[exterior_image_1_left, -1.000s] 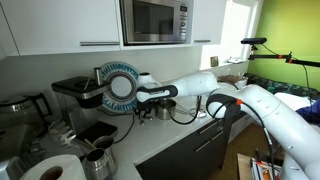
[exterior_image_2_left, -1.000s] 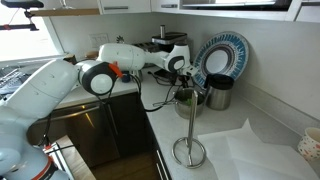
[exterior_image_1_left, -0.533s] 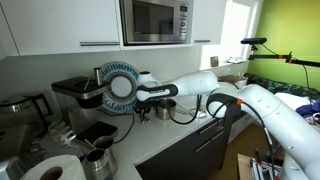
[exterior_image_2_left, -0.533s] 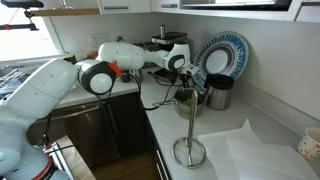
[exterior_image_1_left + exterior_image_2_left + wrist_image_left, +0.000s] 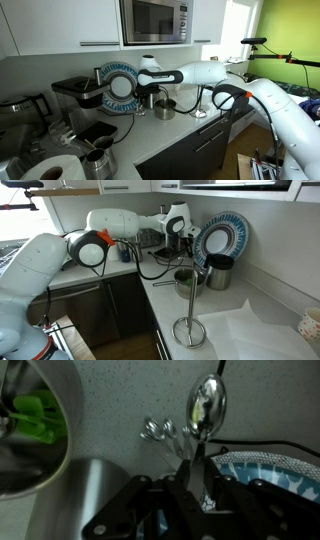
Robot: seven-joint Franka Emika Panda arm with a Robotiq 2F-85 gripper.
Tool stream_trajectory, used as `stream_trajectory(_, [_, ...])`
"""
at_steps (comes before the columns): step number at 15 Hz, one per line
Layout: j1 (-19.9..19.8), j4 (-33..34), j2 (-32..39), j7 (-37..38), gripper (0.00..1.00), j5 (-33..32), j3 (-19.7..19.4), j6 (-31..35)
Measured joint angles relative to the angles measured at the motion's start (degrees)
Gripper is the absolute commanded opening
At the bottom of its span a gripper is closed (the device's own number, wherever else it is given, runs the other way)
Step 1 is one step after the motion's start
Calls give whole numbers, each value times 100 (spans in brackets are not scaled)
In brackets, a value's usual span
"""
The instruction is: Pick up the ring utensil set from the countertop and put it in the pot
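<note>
I should next raise my gripper to clear the rim of the pot, move it over the pot's opening [image 5: 186, 276] [image 5: 28, 422], lower it and let go, because the pot's opening is below, to the left in the wrist view.
My gripper [image 5: 190, 478] is shut on the thin handles of the ring utensil set [image 5: 205, 410]. A shiny spoon bowl and smaller silvery pieces [image 5: 155, 430] stick out beyond the fingers, off the speckled countertop. In both exterior views the gripper [image 5: 147, 92] [image 5: 172, 240] hangs in front of the patterned plate, above and a little to the side of the pot. The pot [image 5: 163, 108] [image 5: 186, 278] is low, round and steel. In the wrist view its rim [image 5: 72, 410] curves in at the left, with something green inside.
The blue-and-white plate [image 5: 222, 235] [image 5: 120, 85] leans on the back wall. A steel jug [image 5: 218, 273] stands next to the pot. A paper-towel stand [image 5: 186, 330] and steel jugs [image 5: 98, 158] are on the counter. Black cables cross the counter near the pot.
The arm has lifted, raising the gripper with the utensil set off the countertop. The pot has not moved.
</note>
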Motion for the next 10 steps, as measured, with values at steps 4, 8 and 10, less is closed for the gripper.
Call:
stream_trajectory(4, [-47,4,-364,-50,6,-1,-9,106])
stream_trajectory(8, [-80,-80,-681,-166,6,-43,-83,182])
stream_trajectory(10, [-94,-309,-919,-277,6,-65,-152,285])
